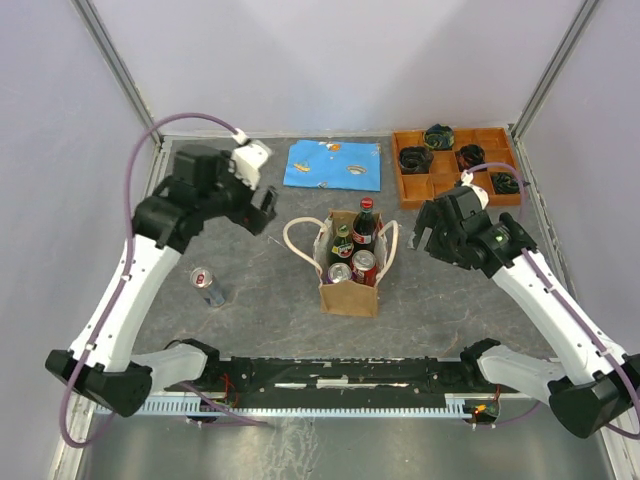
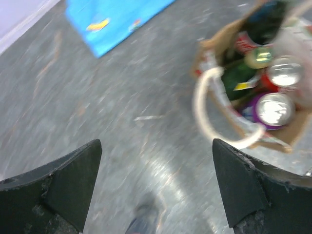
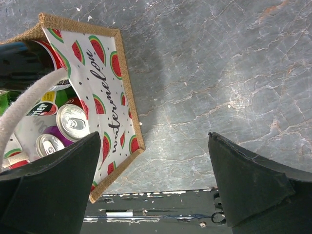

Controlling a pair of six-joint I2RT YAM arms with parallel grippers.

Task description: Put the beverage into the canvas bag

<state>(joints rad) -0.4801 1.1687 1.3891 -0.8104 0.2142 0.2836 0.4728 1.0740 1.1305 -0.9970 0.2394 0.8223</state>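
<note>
The red and blue beverage stands outside the bag (image 1: pixel 350 298). My left gripper next needs to go down, back and to the left in the top view, onto the beverage's upper body (image 1: pixel 205 284).
The tan canvas bag (image 1: pixel 350 298) stands upright mid-table, with white rope handles and a watermelon print (image 3: pixel 105 87) on one side. Inside it are a dark cola bottle (image 1: pixel 365 225), a green bottle (image 1: pixel 343 243) and silver-topped cans (image 1: pixel 364 262) (image 3: pixel 73 122). One more beverage, a red and blue can (image 1: pixel 208 287), stands alone on the table left of the bag. My left gripper (image 1: pixel 264 207) (image 2: pixel 156 146) hangs open and empty up left of the bag (image 2: pixel 285 132). Just right of the bag, my right gripper (image 1: pixel 425 232) (image 3: pixel 154 141) is open and empty too.
A blue printed cloth (image 1: pixel 333 165) (image 2: pixel 112 19) lies flat behind the bag. An orange compartment tray (image 1: pixel 455 180) holding dark coiled items sits at the back right. The black base rail (image 1: pixel 350 375) (image 3: pixel 161 209) runs along the near edge. The left wrist view is motion-blurred.
</note>
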